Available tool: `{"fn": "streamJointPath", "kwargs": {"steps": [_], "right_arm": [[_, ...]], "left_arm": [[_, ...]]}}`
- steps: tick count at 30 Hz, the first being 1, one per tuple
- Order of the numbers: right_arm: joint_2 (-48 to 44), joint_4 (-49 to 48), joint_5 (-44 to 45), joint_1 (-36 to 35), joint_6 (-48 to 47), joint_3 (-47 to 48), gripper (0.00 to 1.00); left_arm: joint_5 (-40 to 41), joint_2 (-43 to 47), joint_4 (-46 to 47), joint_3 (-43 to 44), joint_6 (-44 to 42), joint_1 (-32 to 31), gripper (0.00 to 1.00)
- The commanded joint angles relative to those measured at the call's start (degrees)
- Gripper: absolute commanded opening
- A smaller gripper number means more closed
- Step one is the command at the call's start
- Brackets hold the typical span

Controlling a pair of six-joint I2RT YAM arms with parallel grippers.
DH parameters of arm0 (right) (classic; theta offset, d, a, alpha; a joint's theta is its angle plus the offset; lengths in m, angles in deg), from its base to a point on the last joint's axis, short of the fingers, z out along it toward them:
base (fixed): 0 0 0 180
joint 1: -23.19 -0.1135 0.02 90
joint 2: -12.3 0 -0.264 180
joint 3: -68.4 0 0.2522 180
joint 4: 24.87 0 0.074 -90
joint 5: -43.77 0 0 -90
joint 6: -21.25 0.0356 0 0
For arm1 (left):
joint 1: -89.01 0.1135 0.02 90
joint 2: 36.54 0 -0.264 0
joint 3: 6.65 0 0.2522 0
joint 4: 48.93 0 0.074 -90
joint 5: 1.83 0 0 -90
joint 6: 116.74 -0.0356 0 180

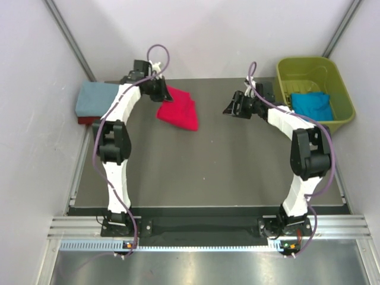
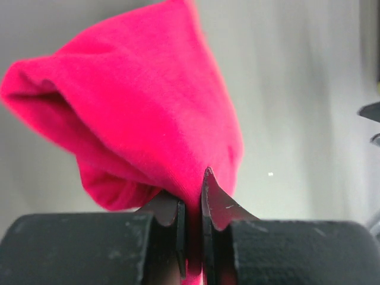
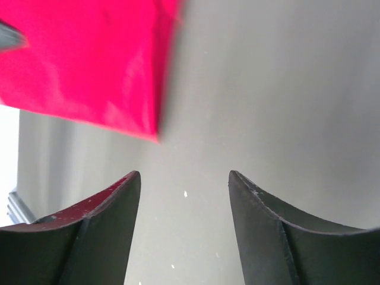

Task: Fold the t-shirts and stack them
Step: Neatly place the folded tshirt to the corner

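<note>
My left gripper needs to carry the red t-shirt to the left in the top view, over the blue-grey t-shirt (image 1: 95, 98) that lies stacked there, and let go.
A folded bright red t-shirt (image 1: 178, 108) hangs over the far left of the grey table. My left gripper (image 1: 161, 89) is shut on its far edge; in the left wrist view the red cloth (image 2: 136, 107) is pinched between the jaws of that gripper (image 2: 193, 196). My right gripper (image 1: 231, 108) is open and empty to the right of the shirt, apart from it; its wrist view shows the shirt's corner (image 3: 89, 65) ahead of it (image 3: 184, 178). A dusty blue-grey t-shirt (image 1: 95, 98) lies folded on a dark red one (image 1: 86, 120) at the far left. A bright blue t-shirt (image 1: 313, 105) lies in the tub.
An olive-green plastic tub (image 1: 341, 98) stands at the far right corner. White walls close in the table (image 1: 208, 166) on the left, back and right. A metal rail (image 1: 202, 228) runs along the near edge by the arm bases.
</note>
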Motion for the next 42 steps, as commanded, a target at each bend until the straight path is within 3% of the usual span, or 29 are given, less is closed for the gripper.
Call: {"fn": "streamJointPath", "kwargs": {"steps": [1,10,27,42], "right_arm": [[-5.06,-0.10,2.42,0.48,-2.43,-2.49,0.63],[-7.96,-0.27,2.42,0.47,-2.26,-5.39,0.65],[-11.57,-0.88,3.21,1.00,-2.70,-9.88,0.65],[-10.86,-1.68,3.13,1.09,-2.52,-9.97,0.65]], "left_arm": [[6.34,7.81,-3.73,2.54,-7.18,2.88,0.00],[14.69,10.98,-6.02,10.28,-15.01,7.90,0.00],[19.10,12.91,-6.11,16.17,-19.76,16.60,0.00],[23.58,7.20,-10.95,19.42,-23.89,20.91,0.00]]}}
